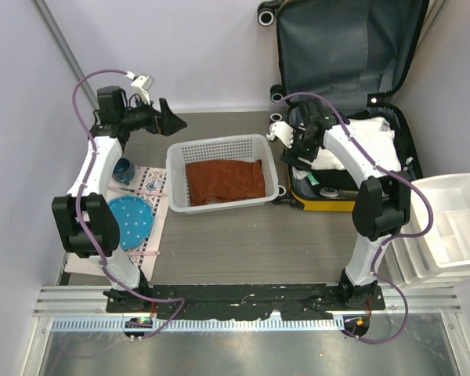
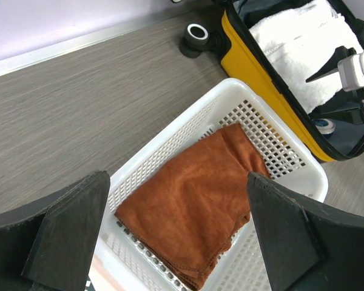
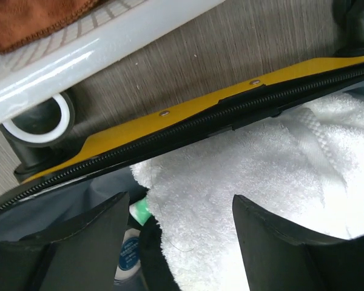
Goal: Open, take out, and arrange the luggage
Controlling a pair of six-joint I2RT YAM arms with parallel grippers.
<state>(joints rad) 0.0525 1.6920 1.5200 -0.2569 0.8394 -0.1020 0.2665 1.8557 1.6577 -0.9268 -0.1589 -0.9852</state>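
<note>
My right gripper comes down onto the towel's near edge (image 1: 317, 166) (image 3: 164, 207) by the green item next and closes, since that edge already lines up between its open fingers.
The yellow luggage (image 1: 325, 205) lies open at the right, its dark lid (image 1: 345, 47) upright against the wall. A white towel (image 1: 368, 145) and small items lie inside. My right gripper (image 1: 296, 147) is open just over the towel (image 3: 261, 200) near the suitcase's left rim (image 3: 188, 112); nothing is between the fingers. My left gripper (image 1: 168, 119) is open and empty, raised beyond the left far corner of the white basket (image 1: 172, 168). The basket holds a folded rust-brown cloth (image 2: 194, 200).
A blue plate (image 1: 133, 219) and a dark cup (image 1: 124, 168) sit on a patterned mat at the left. White drawer bins (image 1: 454, 227) stand at the right. A round tin and a green item (image 3: 139, 209) lie under the towel's edge. A suitcase wheel (image 2: 197, 33) stands just to the right of the basket.
</note>
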